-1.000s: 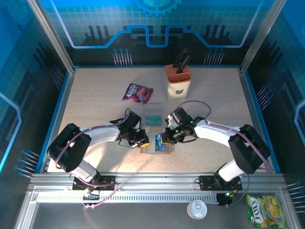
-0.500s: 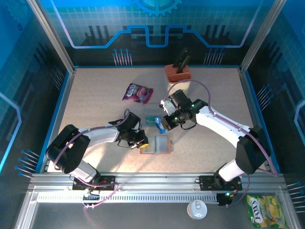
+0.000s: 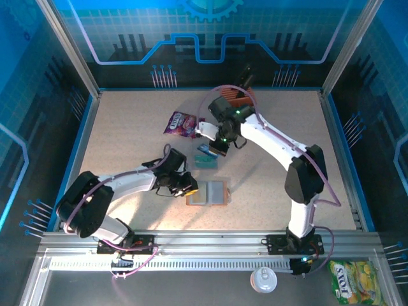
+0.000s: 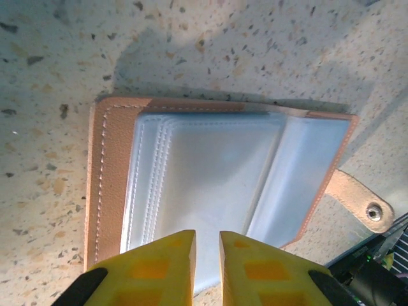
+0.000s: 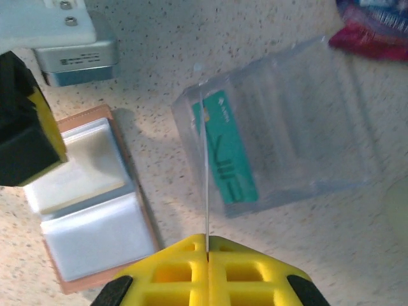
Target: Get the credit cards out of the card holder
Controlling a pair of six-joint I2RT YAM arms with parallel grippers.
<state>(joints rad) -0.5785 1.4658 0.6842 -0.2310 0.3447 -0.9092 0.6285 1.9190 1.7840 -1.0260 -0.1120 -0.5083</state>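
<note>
Next, the right gripper turns and goes down over the tray's empty part (image 5: pixel 273 131) beyond the teal card to release the thin card (image 5: pixel 206 166), since the tray's near part is taken.
The card holder (image 3: pixel 209 192) lies open on the table, brown outside with grey-blue inner faces (image 4: pixel 210 172). My left gripper (image 4: pixel 207 239) is at its left edge (image 3: pixel 189 186), fingers slightly apart with nothing between them. My right gripper (image 5: pixel 207 237) is shut on a thin credit card (image 5: pixel 206 166), seen edge-on. In the top view the held blue card (image 3: pixel 204 150) hangs below the right gripper (image 3: pixel 215 144), behind the card holder (image 5: pixel 89 217). A teal credit card (image 5: pixel 233 153) lies on the table with a clear plastic tray (image 5: pixel 299 121), right under the held card.
A purple snack packet (image 3: pixel 183 123) lies behind and left of the teal card (image 3: pixel 205 160). The beige knife block (image 3: pixel 241 97) stands at the back, partly hidden by the right arm. A yellow packet (image 3: pixel 349 280) and a can (image 3: pixel 262 278) sit off the table.
My right gripper lifted the blue card out of the card holder and carried it back over the teal card. My left fingers have parted slightly.
</note>
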